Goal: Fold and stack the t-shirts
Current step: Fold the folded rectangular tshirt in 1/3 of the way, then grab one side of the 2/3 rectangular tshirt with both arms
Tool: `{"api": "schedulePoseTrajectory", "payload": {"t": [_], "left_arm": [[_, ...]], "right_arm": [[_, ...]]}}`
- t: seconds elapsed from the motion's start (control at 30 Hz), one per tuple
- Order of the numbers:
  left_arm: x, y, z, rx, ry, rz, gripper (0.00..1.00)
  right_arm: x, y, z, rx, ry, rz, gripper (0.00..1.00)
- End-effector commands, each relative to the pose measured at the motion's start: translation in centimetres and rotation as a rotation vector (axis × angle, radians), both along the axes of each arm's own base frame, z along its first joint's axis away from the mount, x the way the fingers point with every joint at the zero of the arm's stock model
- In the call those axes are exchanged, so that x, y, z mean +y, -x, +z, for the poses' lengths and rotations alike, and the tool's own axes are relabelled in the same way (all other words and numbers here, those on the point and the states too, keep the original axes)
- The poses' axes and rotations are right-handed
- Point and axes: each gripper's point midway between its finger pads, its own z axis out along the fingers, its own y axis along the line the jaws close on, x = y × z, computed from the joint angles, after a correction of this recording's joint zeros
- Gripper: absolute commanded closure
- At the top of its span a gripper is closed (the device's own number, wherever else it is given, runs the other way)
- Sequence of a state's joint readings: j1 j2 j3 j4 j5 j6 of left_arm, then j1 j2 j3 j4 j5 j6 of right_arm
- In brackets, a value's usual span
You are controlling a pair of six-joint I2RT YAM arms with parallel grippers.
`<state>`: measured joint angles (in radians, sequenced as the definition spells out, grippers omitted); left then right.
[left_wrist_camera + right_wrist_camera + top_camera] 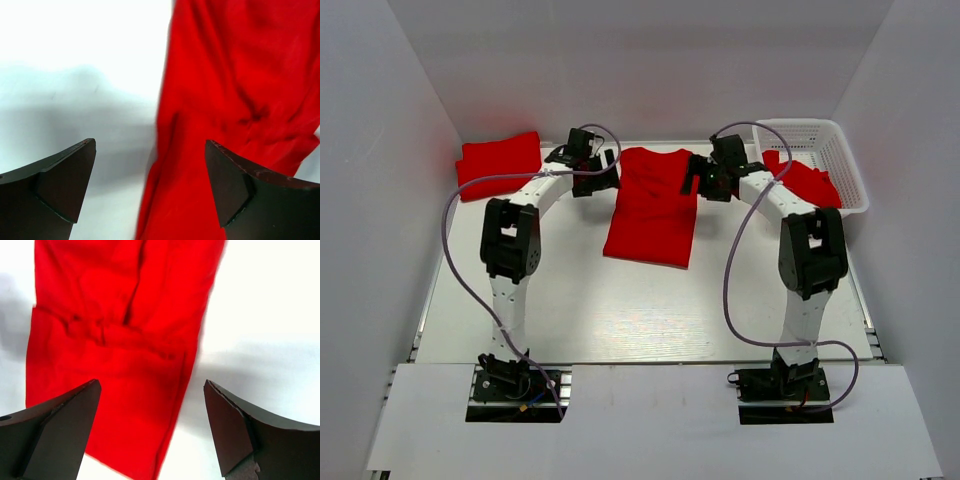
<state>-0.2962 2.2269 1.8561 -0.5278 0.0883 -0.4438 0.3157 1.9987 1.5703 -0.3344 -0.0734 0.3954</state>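
Note:
My left gripper will move back along the red t-shirt's long edge and down onto its near corner (608, 251), because the t-shirt's near hem lies flat and uncovered.
A red t-shirt (654, 205) lies on the white table at centre back, folded into a long strip with its sleeves turned in. My left gripper (603, 170) is open at its upper left edge, and in the left wrist view the shirt (235, 115) lies under the right finger. My right gripper (700, 178) is open at the shirt's upper right edge, and the cloth (120, 350) fills the left of the right wrist view. A folded red shirt (500, 163) lies at the back left. Another red shirt (803, 178) lies crumpled in the white basket (850, 160).
The white lattice basket stands at the back right against the wall. White walls close in the table on the left, back and right. Purple cables loop from both arms over the table.

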Motion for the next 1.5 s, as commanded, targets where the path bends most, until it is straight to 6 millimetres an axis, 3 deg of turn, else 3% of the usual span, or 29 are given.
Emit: {"api": "schedulePoseTrajectory", "payload": {"t": [0.0,0.03,0.07,0.1,0.13,0.17,0.2,0.23,0.27,0.3,0.4,0.5,0.63,0.83,1.0,1.07,1.2,1.3,1.33,1.47], "left_arm": [[1.9,1.6,7.4,-0.129,-0.031,0.007,0.00],[2.4,3.0,6.0,-0.097,-0.047,-0.001,0.00],[2.0,3.5,6.1,-0.110,-0.043,-0.010,0.00],[2.2,4.1,6.0,-0.109,-0.050,-0.016,0.00],[1.9,5.9,5.5,-0.091,-0.044,-0.039,0.00],[1.5,6.6,5.4,-0.103,-0.049,-0.074,0.00],[1.3,8.2,3.8,-0.059,-0.032,-0.101,0.00],[1.3,9.0,4.2,-0.066,-0.016,-0.113,0.00],[1.3,9.6,3.8,-0.060,-0.016,-0.128,0.00],[1.6,11.2,2.1,-0.018,-0.036,-0.131,0.00],[2.7,13.0,0.0,0.024,-0.091,-0.121,0.00],[2.6,13.8,-1.5,0.058,-0.137,-0.122,0.00],[1.9,14.7,-3.3,0.097,-0.145,-0.137,0.00],[0.3,15.6,-4.8,0.114,-0.138,-0.194,0.18],[-0.2,17.1,-6.5,0.155,-0.146,-0.222,0.35],[0.1,17.7,-7.4,0.175,-0.153,-0.223,0.42],[-0.9,18.4,-7.6,0.179,-0.139,-0.256,0.48],[-0.9,19.0,-8.1,0.196,-0.128,-0.254,0.53],[-1.0,19.6,-8.5,0.207,-0.133,-0.263,0.57],[-1.4,20.0,-8.7,0.212,-0.122,-0.270,0.98]], "right_arm": [[-0.9,1.4,2.8,-0.080,0.046,0.050,0.10],[-1.0,1.8,3.4,-0.093,0.050,0.043,0.10],[-1.5,3.0,2.6,-0.071,0.058,0.043,0.10],[-1.5,3.6,3.0,-0.073,0.053,0.044,0.10],[-1.4,4.1,2.7,-0.061,0.051,0.050,0.10],[-1.5,5.6,1.6,-0.022,0.050,0.055,0.10],[-1.2,6.4,1.5,-0.009,0.041,0.066,0.10],[-1.2,8.1,0.1,0.042,0.035,0.062,0.10],[-1.1,8.8,0.3,0.042,0.025,0.062,0.10],[-0.3,9.5,-0.1,0.048,0.014,0.079,0.10],[-0.1,13.2,-2.5,0.124,-0.006,0.074,0.10],[0.7,15.1,-3.8,0.165,-0.020,0.071,0.10],[1.8,15.6,-4.7,0.192,-0.046,0.058,0.14],[2.7,15.9,-5.7,0.212,-0.077,0.057,0.32],[3.2,16.4,-6.4,0.238,-0.092,0.067,0.35],[3.2,16.2,-6.8,0.248,-0.098,0.060,0.46],[3.1,16.7,-7.5,0.272,-0.089,0.060,0.54],[2.8,17.2,-8.1,0.295,-0.076,0.050,0.54],[2.7,17.5,-8.5,0.306,-0.074,0.055,0.56],[2.9,17.9,-8.4,0.309,-0.090,0.058,0.85]]}}
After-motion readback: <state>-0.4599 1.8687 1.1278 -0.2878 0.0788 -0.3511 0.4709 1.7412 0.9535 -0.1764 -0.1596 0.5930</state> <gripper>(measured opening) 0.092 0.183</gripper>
